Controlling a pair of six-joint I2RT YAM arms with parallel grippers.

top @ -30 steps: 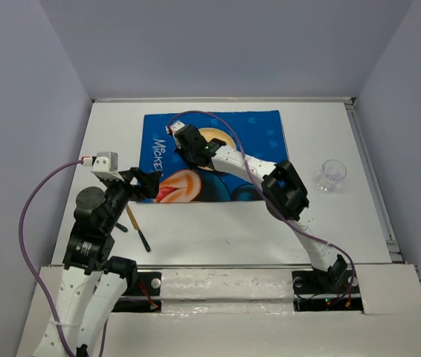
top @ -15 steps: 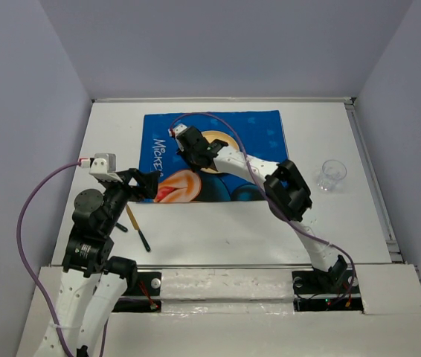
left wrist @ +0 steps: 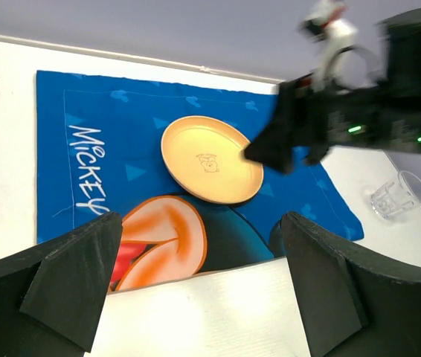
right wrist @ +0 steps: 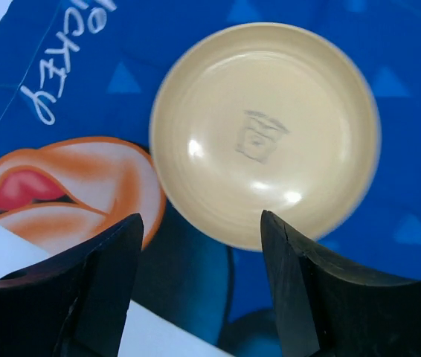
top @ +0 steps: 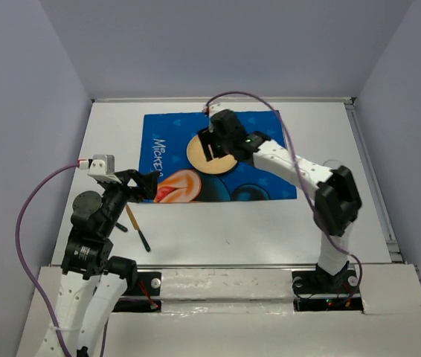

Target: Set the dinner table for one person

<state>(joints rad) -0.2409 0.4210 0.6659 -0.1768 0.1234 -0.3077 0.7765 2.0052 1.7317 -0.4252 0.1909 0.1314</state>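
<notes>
The right gripper swings past the mat's edge next, then lowers onto the glass's mat-side rim (top: 324, 163), since the plate lies on the mat.
A tan round plate (top: 200, 158) (left wrist: 209, 159) (right wrist: 265, 131) lies flat on the blue Mickey mat (top: 167, 131) (left wrist: 114, 119) on the white dinner table (top: 233, 223). My right gripper (top: 212, 146) (right wrist: 199, 227) hovers over the plate's near-right edge, open and holding nothing; the plate shows between and beyond its fingers. My left gripper (top: 148, 184) (left wrist: 201, 223) hangs wide open and empty over the mat's near-left edge.
Two slim utensils, one brown (top: 131, 216) and one black (top: 143, 239), lie on the table near the left arm. A clear glass (left wrist: 399, 195) stands right of the mat, mostly hidden behind the right arm from above. Walls border the table.
The right gripper opened and let go of the plate, which now lies uncovered on the mat. The right arm swung to the right. The left arm stayed still.
</notes>
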